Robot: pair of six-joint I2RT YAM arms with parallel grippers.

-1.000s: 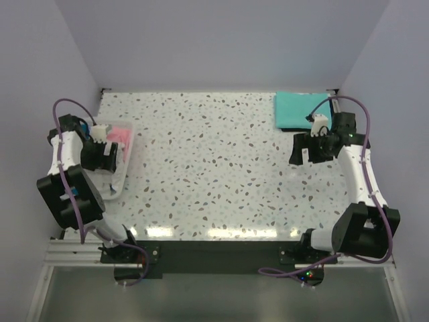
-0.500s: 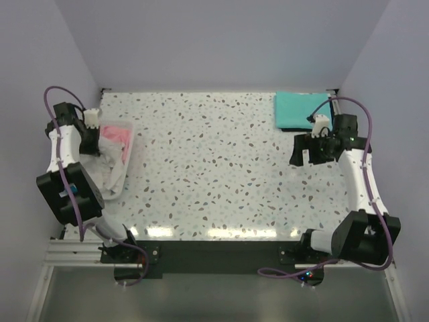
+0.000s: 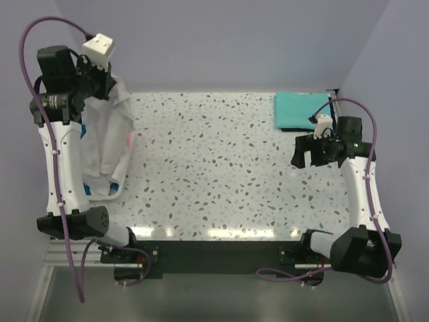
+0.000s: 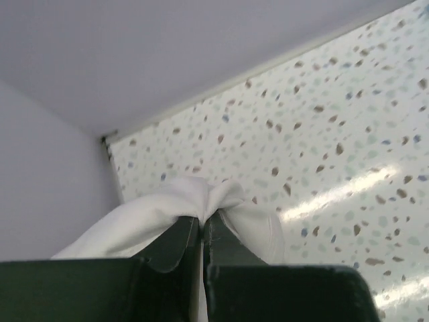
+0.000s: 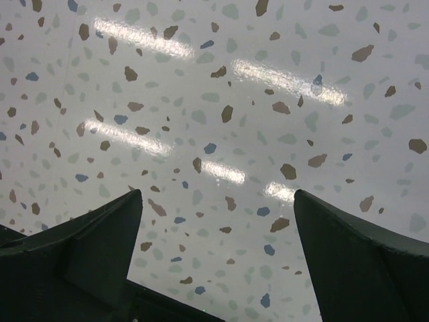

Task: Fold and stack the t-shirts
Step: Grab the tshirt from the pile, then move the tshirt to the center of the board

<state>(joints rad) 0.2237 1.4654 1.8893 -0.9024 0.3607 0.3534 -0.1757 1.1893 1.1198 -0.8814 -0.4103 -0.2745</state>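
Observation:
The left gripper rises and turns toward the teal t-shirt next, swinging the white t-shirt off the basket over the middle tabletop (image 3: 206, 161), which lies bare.
My left gripper (image 3: 107, 84) is raised high above the table's left side, shut on a bunch of the white t-shirt (image 3: 107, 137). The shirt hangs down from the jaws in a long drape toward the basket. In the left wrist view the white t-shirt (image 4: 241, 204) puffs out on both sides of the left gripper (image 4: 202, 216), whose jaws are pressed together. A sliver of the pink t-shirt (image 3: 127, 139) shows behind the drape. The teal t-shirt (image 3: 300, 109) lies folded at the far right corner. My right gripper (image 3: 299, 151) hovers open just in front of it, over bare table (image 5: 221, 134).
The white lattice basket (image 3: 114, 190) sits at the table's left edge under the hanging shirt. The speckled tabletop (image 3: 221, 161) stretches between the two arms. Walls close in the back and both sides.
The left gripper shut on the white t-shirt in the basket and rose high, pulling the shirt up into a long drape. The right arm has hardly moved.

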